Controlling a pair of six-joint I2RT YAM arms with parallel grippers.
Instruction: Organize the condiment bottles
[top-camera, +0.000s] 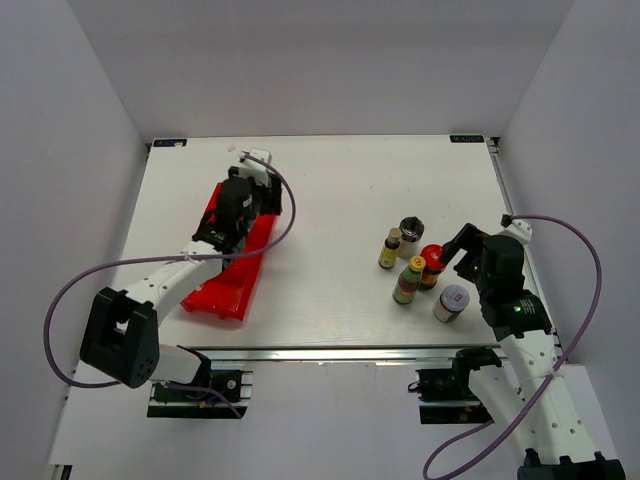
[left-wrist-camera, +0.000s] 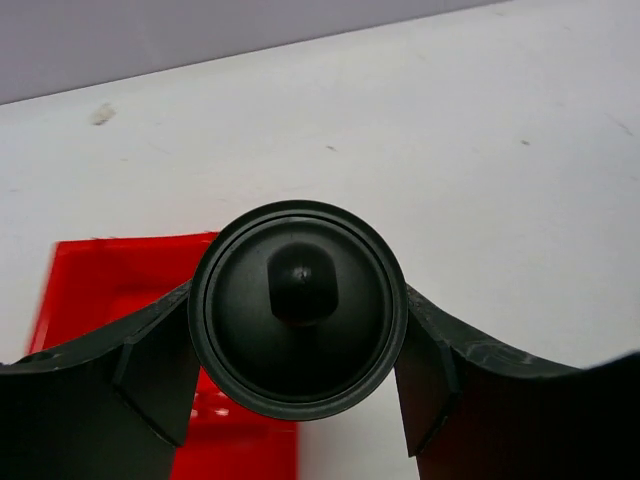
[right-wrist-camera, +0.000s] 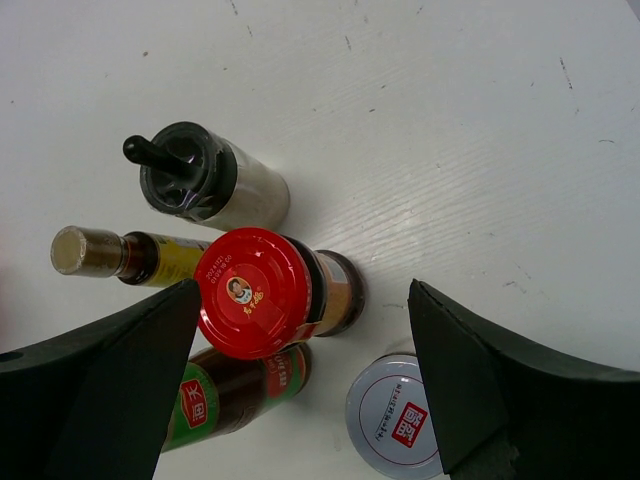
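Next, my left gripper should go sideways and down to release the bottle, as the tray's far end (top-camera: 262, 225) (left-wrist-camera: 135, 285) lies below and to its left in the top view.
My left gripper (top-camera: 237, 222) hangs over the red tray (top-camera: 222, 290) and is shut on a black-capped bottle. In the left wrist view that round black cap (left-wrist-camera: 298, 305) sits between my fingers (left-wrist-camera: 150, 375). Five bottles stand at the right: a brown-capped bottle with a yellow label (top-camera: 390, 248), a black-capped dispenser (top-camera: 410, 233), a red-capped jar (top-camera: 432, 264), a yellow-capped bottle with a green label (top-camera: 408, 281) and a white-capped jar (top-camera: 452, 302). My right gripper (top-camera: 462, 247) is open beside the red-capped jar (right-wrist-camera: 258, 292), which stands beyond its fingertips, close to the left finger.
The red tray (left-wrist-camera: 110, 280) lies at the left, angled towards the far wall. White walls close the table at the back and both sides. The right wrist view shows the dispenser (right-wrist-camera: 190, 170), the brown-capped bottle (right-wrist-camera: 85, 250), the green-label bottle (right-wrist-camera: 235, 395) and the white-capped jar (right-wrist-camera: 400, 420) packed close.
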